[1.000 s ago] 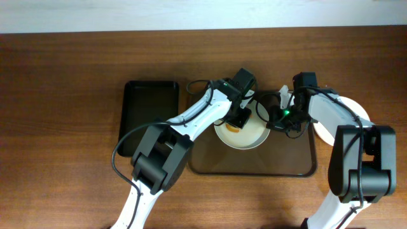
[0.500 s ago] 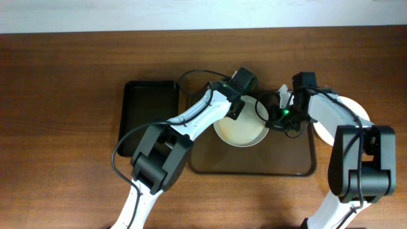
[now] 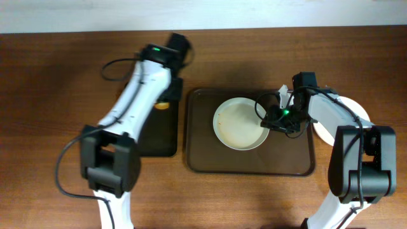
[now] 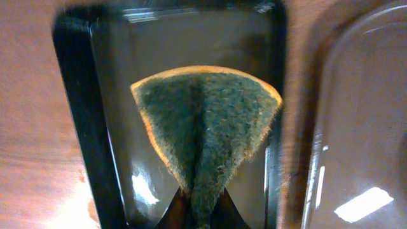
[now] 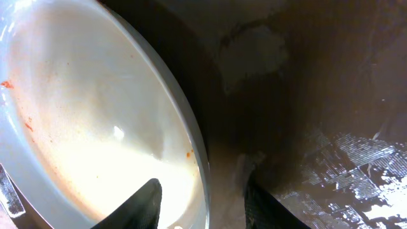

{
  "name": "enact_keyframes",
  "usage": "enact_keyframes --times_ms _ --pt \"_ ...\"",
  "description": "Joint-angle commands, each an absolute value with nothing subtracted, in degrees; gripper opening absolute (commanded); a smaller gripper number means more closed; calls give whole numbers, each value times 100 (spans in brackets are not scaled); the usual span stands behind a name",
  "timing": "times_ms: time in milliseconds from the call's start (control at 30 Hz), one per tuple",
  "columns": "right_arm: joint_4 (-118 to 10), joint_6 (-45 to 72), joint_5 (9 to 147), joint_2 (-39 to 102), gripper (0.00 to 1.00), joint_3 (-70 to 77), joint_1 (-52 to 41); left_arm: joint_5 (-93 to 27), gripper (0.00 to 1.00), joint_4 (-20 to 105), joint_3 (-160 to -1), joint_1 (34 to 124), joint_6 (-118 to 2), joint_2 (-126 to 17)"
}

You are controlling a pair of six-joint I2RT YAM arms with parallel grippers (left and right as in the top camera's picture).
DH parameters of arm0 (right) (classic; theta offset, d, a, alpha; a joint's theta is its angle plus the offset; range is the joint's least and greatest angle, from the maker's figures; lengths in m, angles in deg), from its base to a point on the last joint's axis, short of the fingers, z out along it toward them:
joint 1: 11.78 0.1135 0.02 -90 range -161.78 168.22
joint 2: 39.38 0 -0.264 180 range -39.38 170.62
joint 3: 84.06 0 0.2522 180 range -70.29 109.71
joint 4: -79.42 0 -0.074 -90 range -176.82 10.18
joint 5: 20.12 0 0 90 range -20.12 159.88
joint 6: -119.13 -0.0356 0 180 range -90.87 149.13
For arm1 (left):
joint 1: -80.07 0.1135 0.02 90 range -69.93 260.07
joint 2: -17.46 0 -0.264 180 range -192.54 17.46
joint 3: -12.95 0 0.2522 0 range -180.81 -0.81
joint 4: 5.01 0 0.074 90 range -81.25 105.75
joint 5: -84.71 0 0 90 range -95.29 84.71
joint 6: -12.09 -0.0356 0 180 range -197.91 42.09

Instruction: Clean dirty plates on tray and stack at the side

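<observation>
My right gripper stays put next and closes its fingers onto the plate's rim [image 3: 266, 130] [image 5: 205, 189] between them, one being over the plate, one over the tray.
One white plate [image 3: 236, 124] lies on the brown tray [image 3: 254, 164]; in the right wrist view the plate [image 5: 95, 108] looks mostly wiped, with a few small red specks. My right gripper [image 3: 268, 118] is open, its fingers [image 5: 200, 207] straddling the plate's right rim, one over the plate and one over the tray [image 5: 318, 95]. My left gripper [image 3: 166, 100] is shut on a green-faced, orange-edged sponge [image 4: 206, 121] and holds it over the black tray [image 4: 76, 95]. Another white plate [image 3: 357, 112] lies on the table right of the tray, partly hidden by my right arm.
The narrow black tray [image 3: 152, 137] stands just left of the brown tray, whose edge shows in the left wrist view [image 4: 362, 127]. Wooden table surrounds both.
My left arm has lifted the sponge off the plate and swung left to above the black tray. The right gripper and plate have stayed in place.
</observation>
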State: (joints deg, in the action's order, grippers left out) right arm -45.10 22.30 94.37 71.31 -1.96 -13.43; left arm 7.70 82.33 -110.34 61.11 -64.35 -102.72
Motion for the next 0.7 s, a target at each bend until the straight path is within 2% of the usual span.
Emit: enact_keyframes --times_ms 0,100,233,367,400,433,467,500,533,667 --pt "-4508 2263 9360 7059 43 -226 -1316 -439 1 8253 -10621 6905 -6319 -10178" --pt "-4506 2263 9360 7059 43 -226 -1316 -596 2 7923 -10073 7202 -6321 -10178" --pt "-4510 2265 9360 7059 43 -226 -1316 -292 7 6622 -8962 7228 -6446 -10178" --pt "-4406 2267 9308 7059 43 -235 -1290 -229 19 6364 -8731 7348 -6446 -10178" --pt "-4425 2265 9238 7059 43 -281 -1253 -231 27 6360 -8731 7355 -6446 -10178" --pt "-4423 2265 9054 7063 42 -307 -1196 -235 66 6367 -8731 7353 -6446 -10178" --pt "-4425 2263 8897 7063 41 -325 -1131 -235 87 6364 -8731 7348 -6446 -10178" --pt "-4427 2265 8766 7063 24 -327 -1050 -233 100 6362 -8731 7348 -6446 -10178" --pt "-4445 2263 8630 7063 5 -325 -965 -235 100 6362 -8731 7348 -6446 -10178" --pt "-4062 2110 8484 7059 4 75 -971 -235 100 6364 -8731 7348 -6446 -10178"
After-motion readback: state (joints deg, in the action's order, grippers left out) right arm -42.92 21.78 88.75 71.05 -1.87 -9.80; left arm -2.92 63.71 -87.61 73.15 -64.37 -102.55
